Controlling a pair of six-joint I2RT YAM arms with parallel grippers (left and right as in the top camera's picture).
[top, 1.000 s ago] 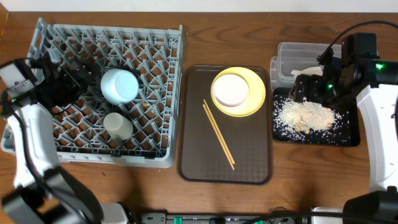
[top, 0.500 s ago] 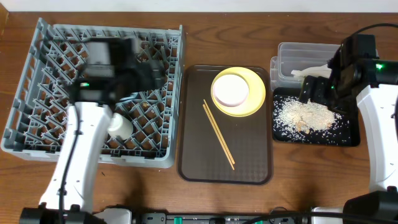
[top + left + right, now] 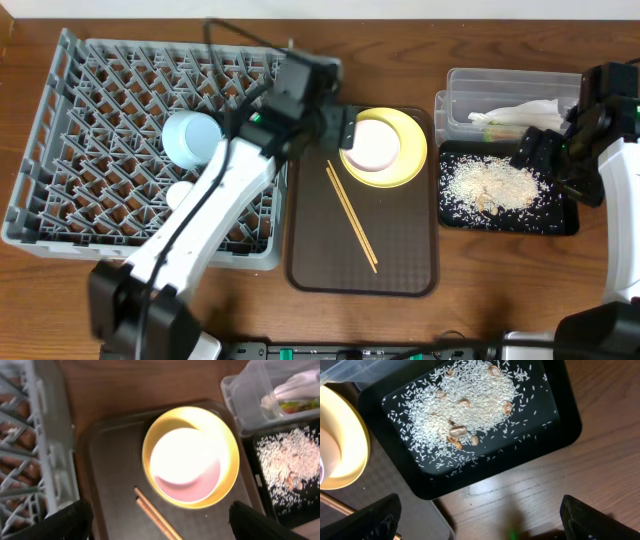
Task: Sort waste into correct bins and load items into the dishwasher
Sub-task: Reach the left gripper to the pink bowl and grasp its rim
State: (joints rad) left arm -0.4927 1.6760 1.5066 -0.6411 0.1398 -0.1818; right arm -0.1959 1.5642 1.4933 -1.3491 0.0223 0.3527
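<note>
The bare yellow plate leaves room for fingers at the pink bowl's rim on the side (image 3: 398, 147) (image 3: 218, 465) toward the black tray, so I will bring my left gripper down there next.
The yellow plate (image 3: 412, 160) lies on the brown serving tray with the pink bowl (image 3: 372, 145) on it. Two chopsticks (image 3: 352, 216) lie beside it. My left gripper (image 3: 346, 128) is moving open toward the plate's left edge; in the left wrist view the bowl (image 3: 185, 465) and the chopsticks (image 3: 155, 516) lie below the left gripper (image 3: 160, 527). The grey rack (image 3: 60, 205) holds the light blue bowl (image 3: 190, 137) and the white cup (image 3: 179, 194). The clear tub (image 3: 500, 82) holds the napkin (image 3: 520, 112). Rice (image 3: 490, 187) covers the black tray (image 3: 556, 222). My right gripper (image 3: 550, 165) hangs open and empty over it.
The brown serving tray (image 3: 360, 272) lies between the rack and the two bins. In the right wrist view, bare wooden table (image 3: 530, 495) shows in front of the black tray (image 3: 560, 425). The left arm crosses the rack's right side.
My left arm has swung from over the rack across to the serving tray, still moving toward the plate. My right gripper has drifted from the clear tub toward the black tray's right side.
</note>
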